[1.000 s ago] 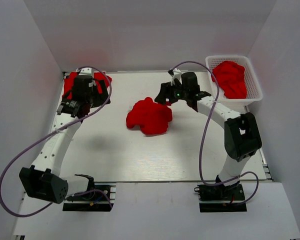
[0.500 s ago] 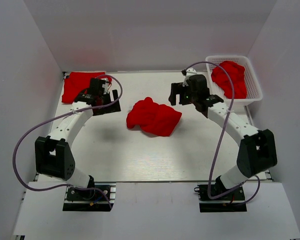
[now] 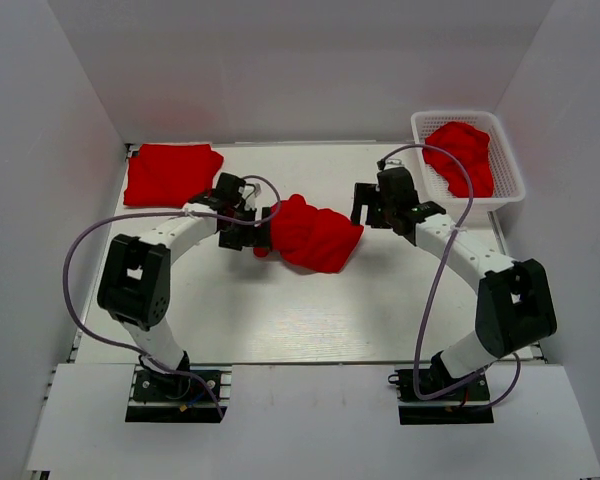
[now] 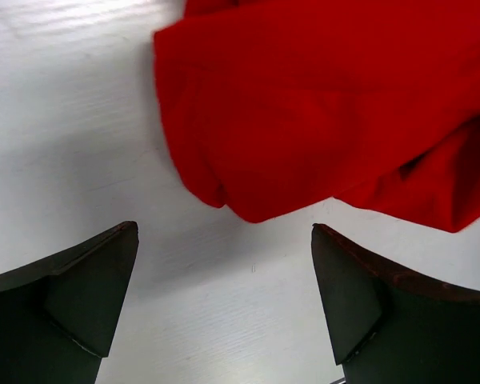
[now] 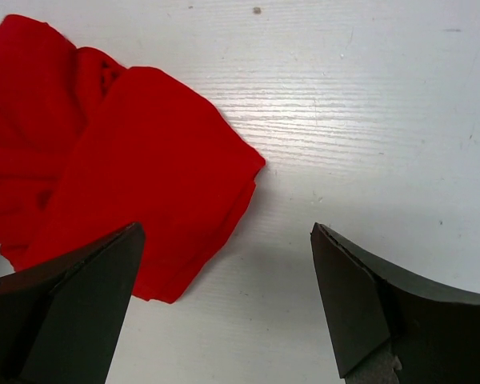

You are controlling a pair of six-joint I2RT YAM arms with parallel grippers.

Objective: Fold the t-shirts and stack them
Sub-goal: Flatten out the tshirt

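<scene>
The left gripper lowers toward the red t-shirt next and closes on the t-shirt's corner [image 4: 234, 208], which juts out over bare table ahead of the open fingers.
A crumpled red t-shirt [image 3: 310, 232] lies in a heap at the middle of the table. My left gripper [image 3: 248, 232] sits open just at its left edge; in the left wrist view the red cloth [image 4: 328, 112] fills the space ahead of the empty gripper [image 4: 224, 240]. My right gripper [image 3: 365, 208] hovers open just right of the heap, and the right wrist view shows the shirt's corner [image 5: 144, 176] ahead and to the left of the gripper [image 5: 224, 240]. A folded t-shirt [image 3: 170, 172] lies flat at the back left. Another red t-shirt [image 3: 462, 155] is bunched in the basket.
The white mesh basket [image 3: 510, 185] stands at the back right corner. White walls close the table on three sides. Both arm bases [image 3: 175, 385] sit at the near edge, with purple cables looping beside each arm.
My left arm has swung from the folded shirt at the back left to the left edge of the central heap. My right gripper opened, released the shirt and backed off to its right.
</scene>
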